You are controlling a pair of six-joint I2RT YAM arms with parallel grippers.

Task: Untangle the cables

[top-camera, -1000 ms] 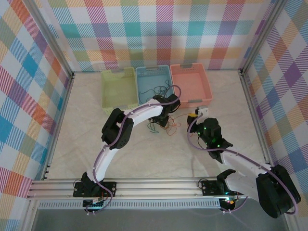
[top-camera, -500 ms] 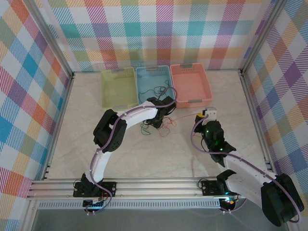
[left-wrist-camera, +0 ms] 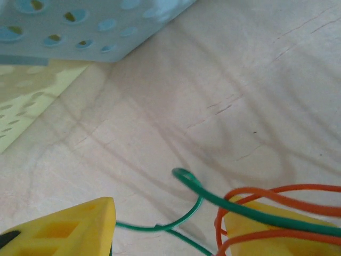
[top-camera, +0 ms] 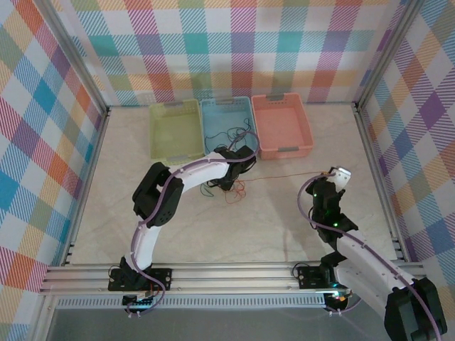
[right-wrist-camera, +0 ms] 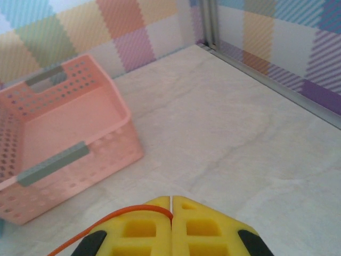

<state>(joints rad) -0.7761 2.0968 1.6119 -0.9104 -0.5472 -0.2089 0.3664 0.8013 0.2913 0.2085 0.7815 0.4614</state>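
The tabletop beside my right gripper, toward the frame bar, is bare and clear of the tangle (top-camera: 229, 189), so my right gripper will next carry the orange cable there and release it.
The cables form a small tangle (top-camera: 229, 189) on the table just in front of the blue basket (top-camera: 213, 106). My left gripper (top-camera: 232, 180) hangs over it, open. In the left wrist view a green cable (left-wrist-camera: 187, 182) runs across the gap between my yellow fingers (left-wrist-camera: 69, 229), and orange loops (left-wrist-camera: 277, 189) drape over the right finger. My right gripper (right-wrist-camera: 171, 205) is shut on an orange cable (right-wrist-camera: 128, 212), pinched at the seam of the pads. From above, that orange cable (top-camera: 284, 175) stretches in a straight line from the tangle to the right gripper (top-camera: 341, 175).
Three baskets stand in a row at the back: green (top-camera: 158, 135), blue, and pink (top-camera: 307, 135). Thin dark strands (top-camera: 234, 132) lie in the blue one. The pink basket (right-wrist-camera: 58, 133) is close ahead on the left in the right wrist view. An aluminium frame rail (top-camera: 370, 156) bounds the right side.
My right gripper has moved to the right, away from the tangle, drawing the orange cable out into a long taut line. The left gripper and the tangle have shifted slightly left.
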